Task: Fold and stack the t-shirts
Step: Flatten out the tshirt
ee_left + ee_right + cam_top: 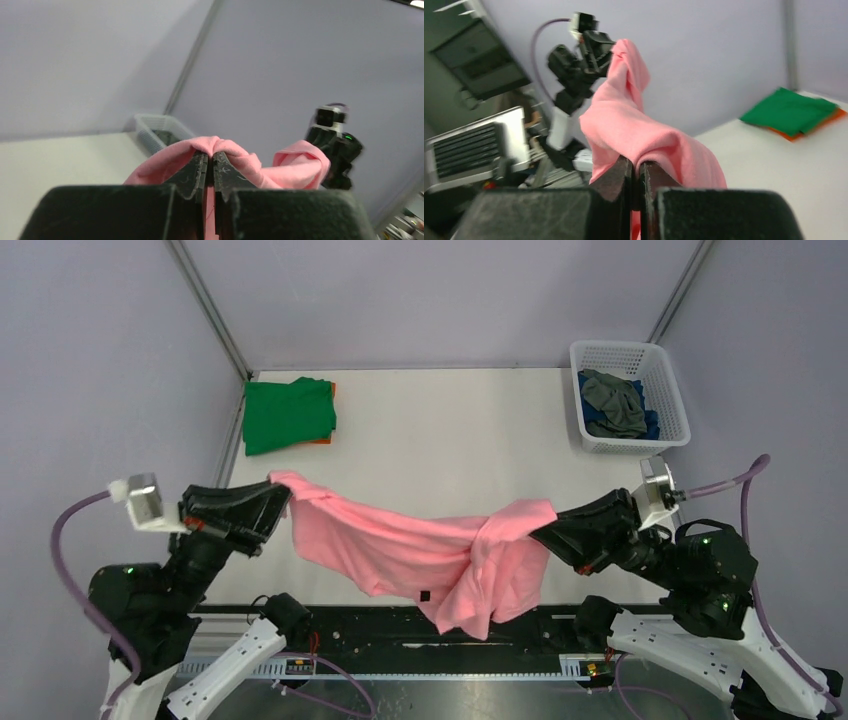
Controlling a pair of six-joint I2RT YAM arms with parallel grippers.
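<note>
The pink t-shirt [420, 550] sags over the table's near edge. It goes outward and down with my right gripper to the bare table [512, 468] beside the basket next, and is released there.
The pink t-shirt [420, 550] hangs in the air between my two grippers, sagging above the table's near edge. My left gripper [283, 498] is shut on its left end; the wrist view shows pink cloth [200, 150] pinched between the jaws of that gripper [210, 159]. My right gripper [540, 525] is shut on the right end, with pink cloth [659, 145] draped over its closed jaws [636, 167]. A folded green t-shirt [288, 414] lies on an orange one [322, 440] at the table's far left. Grey [612, 400] and blue [648, 424] t-shirts lie in the basket.
The white lattice basket [630, 445] stands at the table's far right corner. The white table [450, 430] stretches between the green stack and the basket. Grey enclosure walls surround the table. The green and orange stack also shows in the right wrist view [791, 112].
</note>
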